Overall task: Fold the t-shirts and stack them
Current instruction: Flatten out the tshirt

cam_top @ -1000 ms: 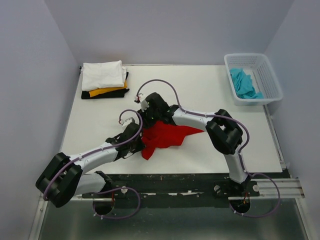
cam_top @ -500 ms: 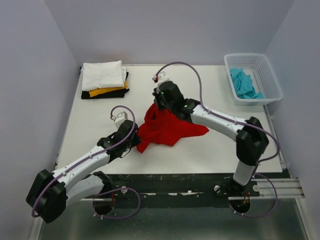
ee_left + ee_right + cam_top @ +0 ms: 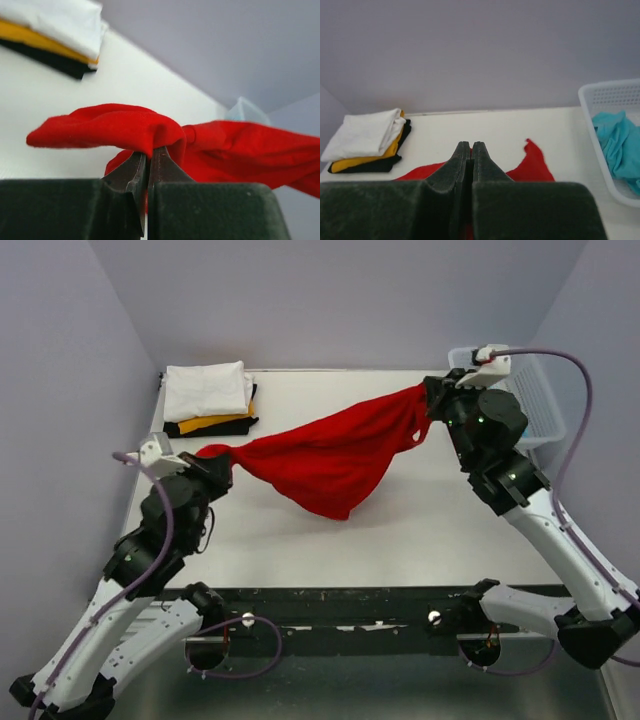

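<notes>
The t-shirt's end goes down and back with my right gripper next for release on the bare tabletop, the open space below it and nearer my base.
The red t-shirt (image 3: 335, 458) hangs stretched in the air between my two grippers, sagging in the middle above the table. My left gripper (image 3: 222, 462) is shut on its left end; the left wrist view shows red cloth (image 3: 115, 127) bunched over the closed fingertips (image 3: 149, 152). My right gripper (image 3: 430, 400) is shut on its right end, held high at the back right; the right wrist view shows closed fingers (image 3: 471, 148) with red cloth (image 3: 530, 165) below. A stack of folded white, yellow-orange and black shirts (image 3: 208, 398) lies at the back left. A turquoise shirt (image 3: 487, 406) lies in the basket.
A white lattice basket (image 3: 535, 390) stands at the back right corner, right behind my right gripper. The white table (image 3: 420, 520) ends at a dark front rail. Grey walls close in the sides and back.
Both grippers lifted the red shirt off the table and pulled apart, the left moving left, the right moving up and to the back right. The shirt went from a heap to a stretched span.
</notes>
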